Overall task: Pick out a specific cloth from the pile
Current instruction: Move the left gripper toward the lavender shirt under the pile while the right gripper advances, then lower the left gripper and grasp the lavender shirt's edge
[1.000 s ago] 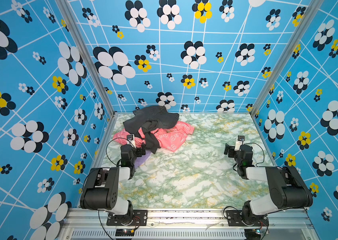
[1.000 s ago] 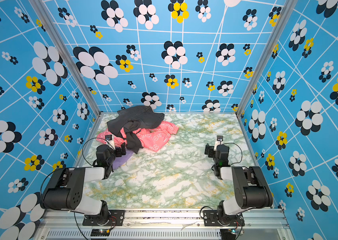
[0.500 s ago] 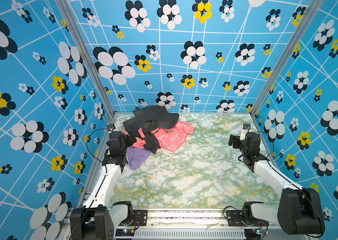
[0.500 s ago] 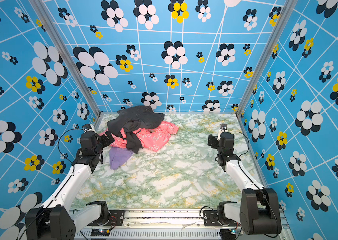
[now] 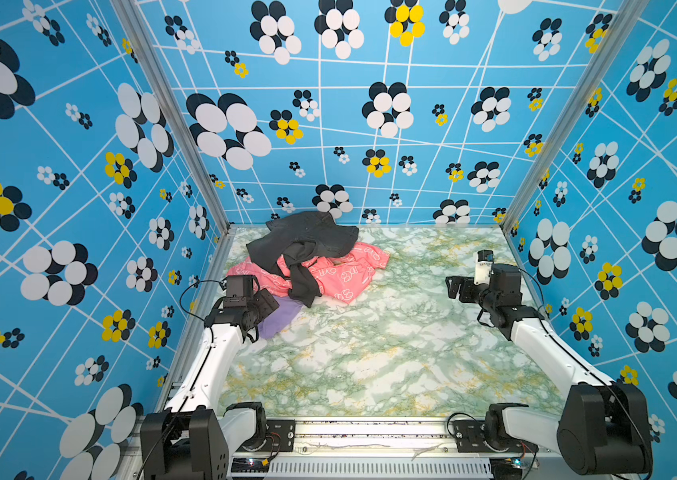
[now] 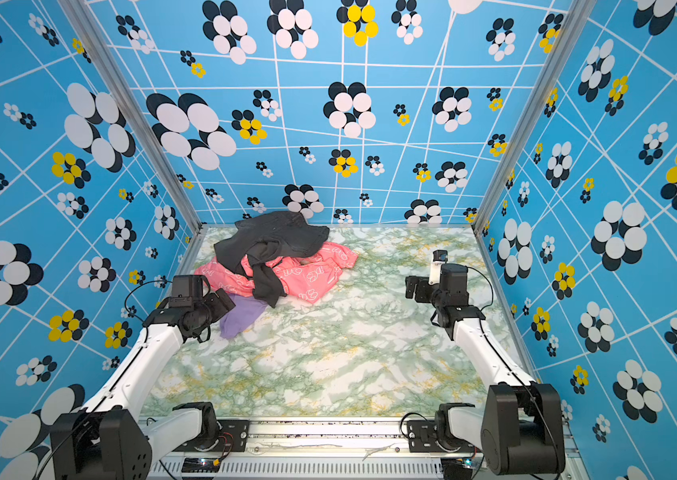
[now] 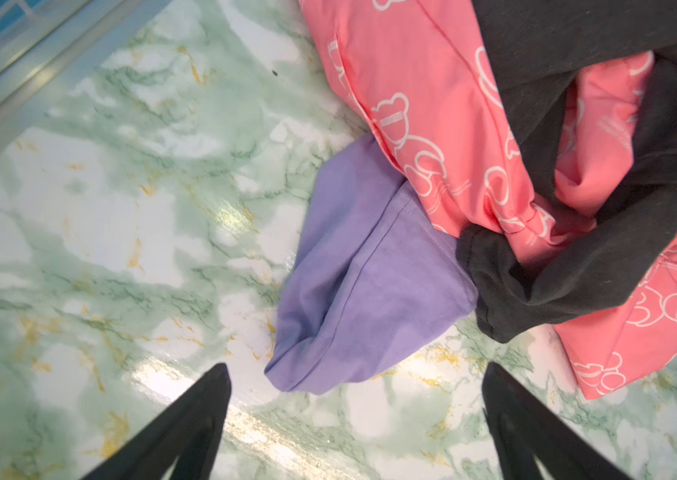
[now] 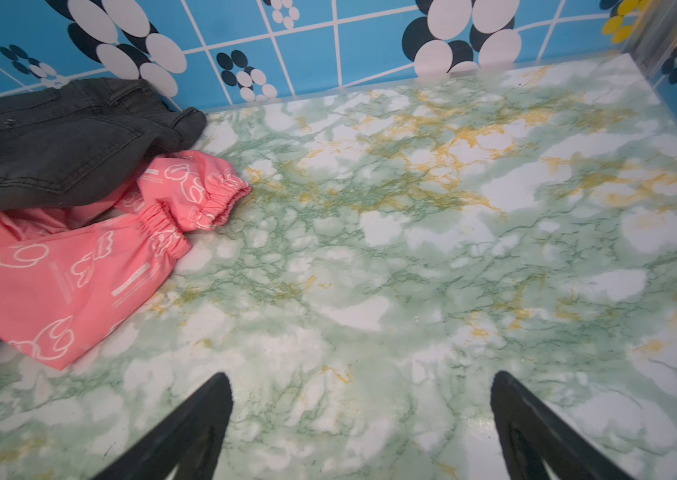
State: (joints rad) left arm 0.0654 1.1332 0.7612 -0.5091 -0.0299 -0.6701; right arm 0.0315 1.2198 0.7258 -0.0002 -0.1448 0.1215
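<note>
My left gripper will next move down to the cloth, onto the fold at its free corner (image 6: 231,330) (image 7: 311,364), and close, because the cloth's near end is clear of the pink and grey garments.
The pile lies at the table's back left: a dark grey garment (image 5: 307,241) (image 6: 278,239) draped over a coral-pink one with white print (image 5: 345,274) (image 6: 311,274). The cloth (image 5: 280,320) (image 6: 243,318) (image 7: 370,282), plain lavender, sticks out from under the pile's near-left edge. My left gripper (image 5: 266,305) (image 6: 226,305) (image 7: 356,368) hovers open right at the cloth's free corner, one finger on each side and nothing gripped. My right gripper (image 5: 455,289) (image 6: 415,286) (image 8: 359,378) hangs open over bare table at the right, well apart from the pile.
The marble-patterned table (image 5: 370,353) is walled in by blue flowered panels on the left, back and right. A metal frame rail (image 7: 16,95) runs close by the left gripper. The pink garment's elastic cuffs (image 8: 203,199) face the right gripper.
Both arms have unfolded from near the front edge and reached out. The left gripper swung towards the left wall to the lavender cloth's corner. The right gripper moved back and up.
</note>
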